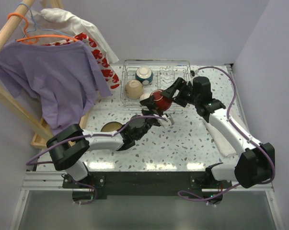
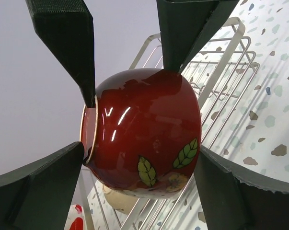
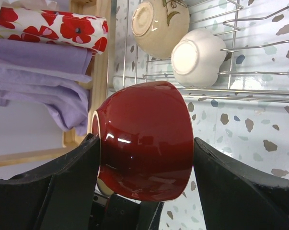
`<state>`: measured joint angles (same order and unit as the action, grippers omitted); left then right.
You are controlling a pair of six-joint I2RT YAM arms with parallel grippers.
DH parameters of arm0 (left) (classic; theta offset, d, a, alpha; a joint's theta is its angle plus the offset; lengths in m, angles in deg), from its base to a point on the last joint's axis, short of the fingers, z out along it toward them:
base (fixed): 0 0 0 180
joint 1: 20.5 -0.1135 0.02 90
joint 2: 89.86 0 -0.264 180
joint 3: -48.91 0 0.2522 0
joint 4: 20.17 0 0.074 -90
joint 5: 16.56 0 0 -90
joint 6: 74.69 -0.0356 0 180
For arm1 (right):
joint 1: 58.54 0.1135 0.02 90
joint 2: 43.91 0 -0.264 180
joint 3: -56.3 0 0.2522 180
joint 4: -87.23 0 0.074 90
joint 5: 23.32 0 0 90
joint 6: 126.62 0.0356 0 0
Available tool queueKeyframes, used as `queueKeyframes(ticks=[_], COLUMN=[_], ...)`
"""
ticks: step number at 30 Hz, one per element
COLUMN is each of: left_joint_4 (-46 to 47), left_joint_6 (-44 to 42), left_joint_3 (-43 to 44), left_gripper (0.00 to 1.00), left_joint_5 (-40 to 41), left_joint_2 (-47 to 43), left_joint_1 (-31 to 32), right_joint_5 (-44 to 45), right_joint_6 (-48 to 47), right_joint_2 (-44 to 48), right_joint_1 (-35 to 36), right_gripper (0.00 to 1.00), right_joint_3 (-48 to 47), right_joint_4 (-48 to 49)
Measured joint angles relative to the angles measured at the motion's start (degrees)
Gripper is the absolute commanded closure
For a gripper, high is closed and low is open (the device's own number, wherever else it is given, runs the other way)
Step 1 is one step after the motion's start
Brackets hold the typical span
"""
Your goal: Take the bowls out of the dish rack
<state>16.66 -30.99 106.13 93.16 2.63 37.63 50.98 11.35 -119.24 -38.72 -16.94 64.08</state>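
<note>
My right gripper should ease the dark red bowl (image 1: 159, 100) back, farther from the rack's bar, and release it, since my left gripper's open fingers are already around the bowl, ready to take it.
A dark red bowl (image 1: 159, 100) with leaf marks hangs in the air on its side, just in front of the dish rack (image 1: 178, 72). My right gripper (image 1: 166, 94) is shut on it, one finger on the rim and one on the base (image 3: 146, 143). My left gripper (image 1: 157, 113) reaches up from below, and its fingers are open around the bowl, not yet closed on it. In the rack lie a teal-and-white bowl (image 1: 144, 73), a tan bowl (image 1: 134, 89) and a white bowl (image 3: 197, 55). One bowl (image 1: 110, 127) stands upright on the table by my left arm.
A wooden clothes frame (image 1: 19, 112) with a purple shirt (image 1: 53, 81) and a poppy-print cloth (image 1: 103, 64) stands at the left, close to the rack. The speckled table (image 1: 182, 143) runs to the wall on the right.
</note>
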Motion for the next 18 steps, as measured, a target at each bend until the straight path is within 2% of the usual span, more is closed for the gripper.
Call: queueKeyframes(ticks=[13,18], left_joint_4=[4.22,7.15], left_joint_6=[-5.09,-6.95], left_joint_3=[-0.31,-1.09], left_gripper=[0.23,0.35], left_joint_5=[1.99,3.02], left_joint_2=[1.01,1.92], left_joint_1=[1.99,2.58], right_joint_5=[-0.39,-0.68], right_joint_6=[2.10,2.51], right_joint_2=[0.63,0.68], right_joint_1=[0.00,0.04], right_gripper=[1.00,1.00], right_joint_3=[0.92,1.49], right_joint_4=[1.36,2.23])
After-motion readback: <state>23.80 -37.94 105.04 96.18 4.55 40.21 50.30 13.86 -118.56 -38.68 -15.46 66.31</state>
